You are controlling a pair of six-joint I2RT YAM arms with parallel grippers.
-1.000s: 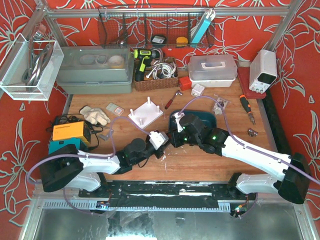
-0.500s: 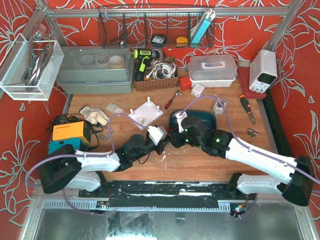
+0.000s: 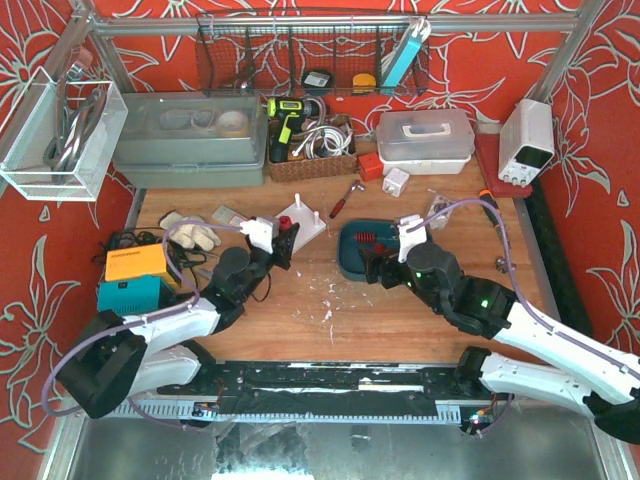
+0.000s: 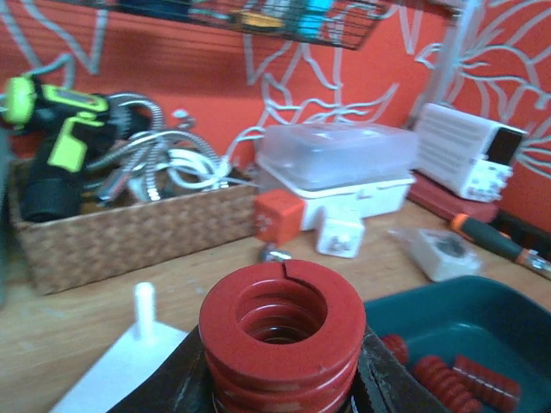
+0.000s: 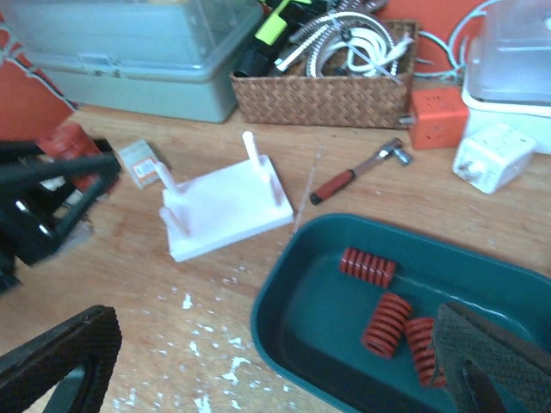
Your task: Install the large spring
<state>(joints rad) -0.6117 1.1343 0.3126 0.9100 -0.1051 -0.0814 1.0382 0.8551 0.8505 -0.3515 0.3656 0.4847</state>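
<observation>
I should next tilt my left gripper downward, lower the spring onto the white base's near peg and let the spring go, because that peg is below the gripper.
The large red spring stands upright, end ring up, and my left gripper is shut on its sides. In the top view this left gripper holds the spring over the white peg base. One white peg rises left of the spring. My right gripper is open and holds nothing, hovering over the near left part of the teal tray. Three smaller red springs lie in the tray. From above, the right gripper sits at the tray's front edge.
A red-handled tool lies between the peg base and the wicker basket. An orange block and white plug sit behind the tray. Gloves and a yellow device are at the left.
The two grippers met mid-table over the spring. The right gripper opened and drew back right over the tray. The left arm carried the spring back and left to the peg base.
</observation>
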